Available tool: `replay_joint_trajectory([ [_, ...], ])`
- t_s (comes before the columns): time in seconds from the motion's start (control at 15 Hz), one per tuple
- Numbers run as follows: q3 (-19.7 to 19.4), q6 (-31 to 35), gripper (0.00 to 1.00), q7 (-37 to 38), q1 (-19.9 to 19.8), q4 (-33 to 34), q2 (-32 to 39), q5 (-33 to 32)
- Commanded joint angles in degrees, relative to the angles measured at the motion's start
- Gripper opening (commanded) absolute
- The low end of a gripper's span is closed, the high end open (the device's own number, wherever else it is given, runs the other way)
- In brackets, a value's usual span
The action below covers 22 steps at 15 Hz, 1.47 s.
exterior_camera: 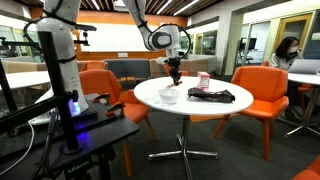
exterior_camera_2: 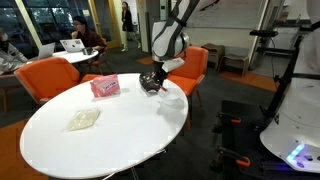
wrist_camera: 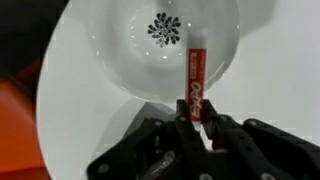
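I should next move my gripper down toward the white bowl's flower-patterned bottom and let go of the white Expo marker inside, because the marker's tip is already over the bowl below.
My gripper (wrist_camera: 197, 128) is shut on a red and white Expo marker (wrist_camera: 195, 80), which sticks out forward from between the fingers. Below the marker's tip is a white bowl (wrist_camera: 100, 60) with a black flower pattern (wrist_camera: 164, 28) at its bottom. In both exterior views the gripper (exterior_camera: 174, 71) (exterior_camera_2: 151, 81) hangs just above the bowl (exterior_camera: 168, 95) (exterior_camera_2: 173, 90) near the edge of the round white table (exterior_camera: 195, 108) (exterior_camera_2: 110, 140). In those views the marker shows as a small red stick poking out from the fingertips.
On the table lie a pink packet (exterior_camera_2: 104, 87) (exterior_camera: 204, 80), a pale flat bag (exterior_camera_2: 83, 119) and a black flat object (exterior_camera: 213, 96). Orange chairs (exterior_camera: 262, 88) (exterior_camera_2: 55, 74) ring the table. A camera stand and black cart (exterior_camera: 70, 125) stand close by.
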Motion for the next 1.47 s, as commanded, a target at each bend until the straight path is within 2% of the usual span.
replay_joint_trajectory([
  [0.0, -1.85, 3.65, 0.05, 1.05, 0.83, -2.65, -0.55, -3.91],
  [0.4, -2.07, 3.5, 0.05, 1.28, 1.0, -5.33, -0.59, -4.98],
  [0.47, -2.52, 3.35, 0.44, 1.92, 1.42, -5.62, -0.65, -5.53],
  [0.6, -2.83, 2.97, 0.51, 2.18, 1.56, -6.08, -0.98, -6.06],
  [1.0, 1.19, -3.68, 0.98, -2.58, -0.2, -7.81, -8.07, -3.1],
  [1.13, 5.1, -9.7, 1.0, -9.49, -1.79, -8.6, -13.06, 2.24],
  [1.27, 5.89, -20.19, 1.0, -15.02, -0.99, -8.29, -18.31, 6.15],
  [1.4, 5.23, -28.61, 1.0, -15.32, 0.4, -7.99, -23.26, 2.82],
])
